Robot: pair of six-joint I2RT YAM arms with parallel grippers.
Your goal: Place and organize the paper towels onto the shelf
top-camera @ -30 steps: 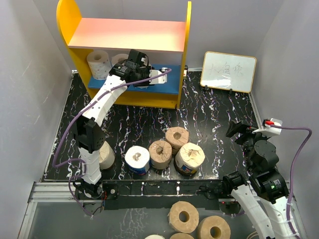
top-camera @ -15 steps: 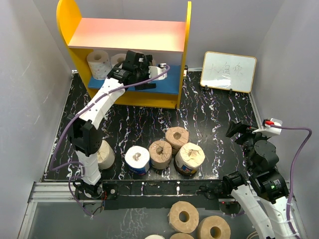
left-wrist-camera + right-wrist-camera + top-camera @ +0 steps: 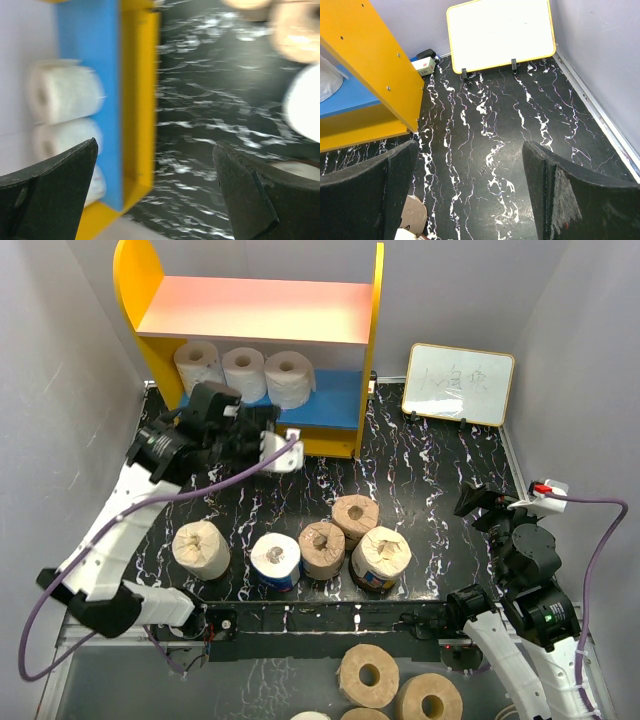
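The blue-wrapped paper towel's rim [image 3: 263,563] [image 3: 308,122] lies below my left gripper toward my base, and the pink upper board is bare, so my left gripper should draw back and down onto that rim next.
The shelf [image 3: 365,350] stands at the back left, its pink upper board bare. Three white paper towels [image 3: 244,370] sit side by side on its blue lower board [image 3: 335,400]. My left gripper [image 3: 280,448] hovers in front of the shelf, open and empty. Its blurred wrist view shows the blue board [image 3: 87,75] and white rolls [image 3: 62,92] past the left gripper [image 3: 155,192]. Several more paper towels lie mid-table: a tan one [image 3: 201,548], a blue-wrapped one [image 3: 275,560], two tan ones [image 3: 322,548] and a labelled one [image 3: 380,558]. My right gripper [image 3: 470,190] is open over bare table at the right.
A small whiteboard [image 3: 459,383] leans against the back wall at the right, and a small green-and-white box [image 3: 424,64] lies beside the shelf's yellow side panel [image 3: 370,55]. Wider bare tan rolls [image 3: 368,675] lie below the table's near edge.
My left gripper opened and drew back out of the shelf toward the front left, leaving a third white roll on the blue board. The right arm stayed put.
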